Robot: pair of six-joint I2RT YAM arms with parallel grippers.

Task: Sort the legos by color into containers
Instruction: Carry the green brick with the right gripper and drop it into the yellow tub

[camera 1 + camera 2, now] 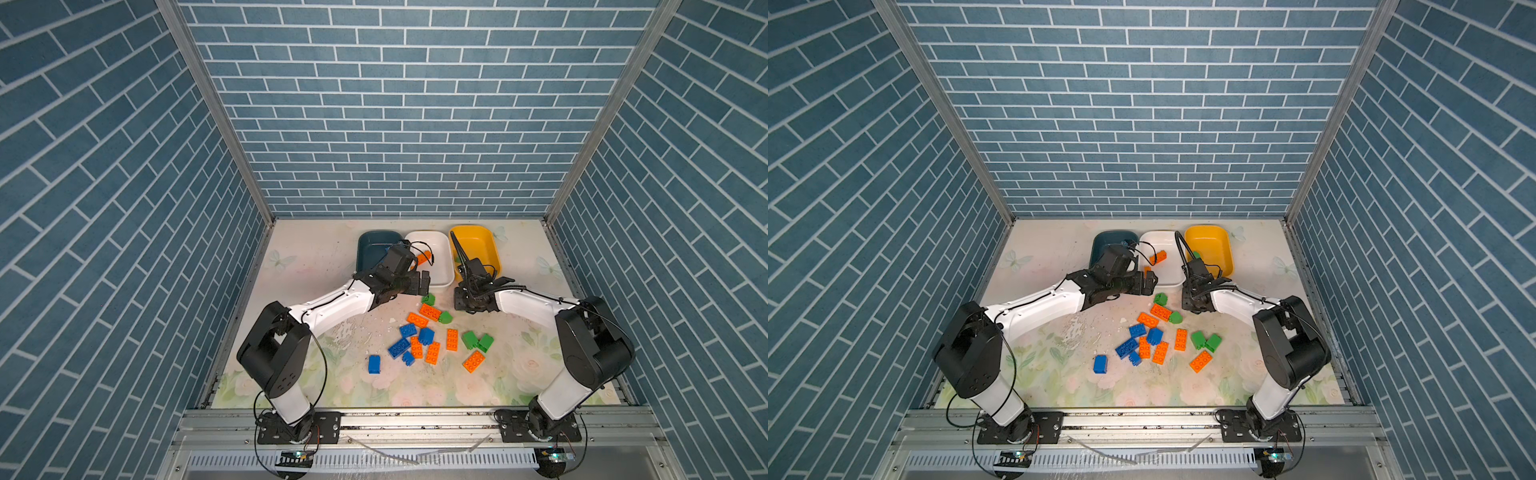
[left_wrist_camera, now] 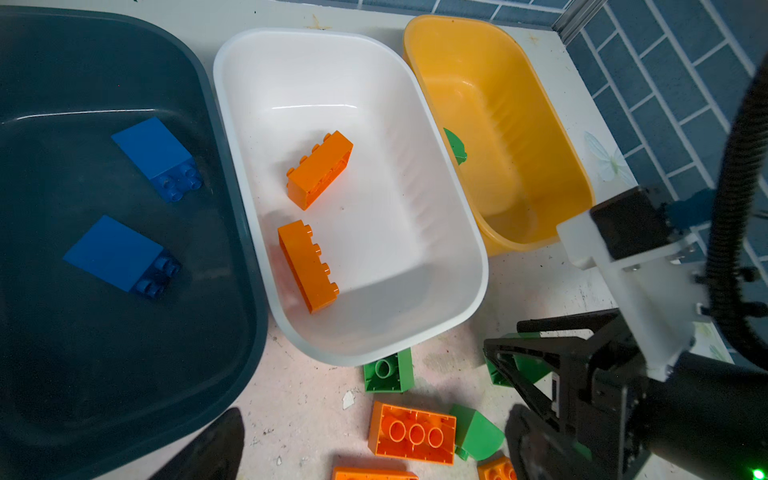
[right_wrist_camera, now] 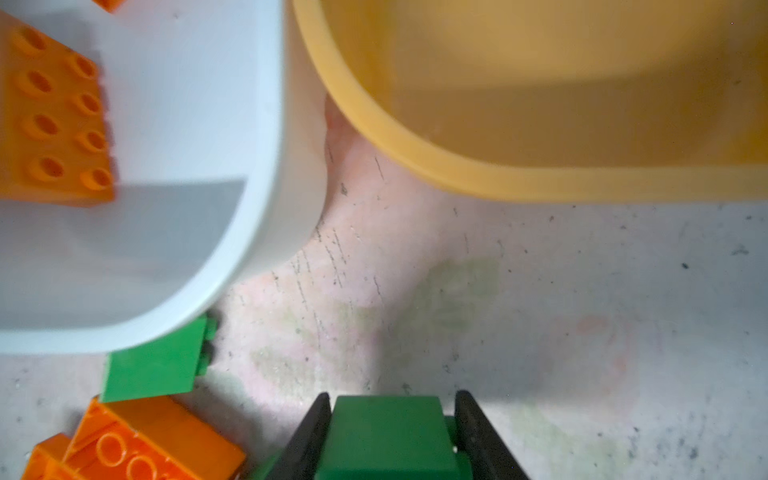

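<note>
The right gripper rises outward over the rim of the yellow tub holding a green piece next, and releases the lego inside the tub's near half.
Three containers stand in a row at the back: a teal tub [image 1: 374, 245] with two blue legos [image 2: 160, 158], a white tub [image 1: 436, 245] with two orange legos [image 2: 320, 168], and a yellow tub [image 1: 478, 245] with a green piece [image 2: 455, 145]. Just before the gap between the white and yellow tubs, my right gripper [image 3: 388, 415] is raised above the table, shut on a green lego [image 3: 388, 440]. My left gripper [image 1: 419, 284] hangs open and empty over the white tub's near rim. Loose blue, orange and green legos [image 1: 424, 336] lie scattered mid-table.
A second green brick [image 3: 153, 365] lies against the white tub's near corner, next to an upturned orange brick [image 2: 411, 432] and a rounded green piece [image 2: 478, 432]. One blue brick [image 1: 374, 364] lies apart at the front left. Blue brick-pattern walls enclose the table.
</note>
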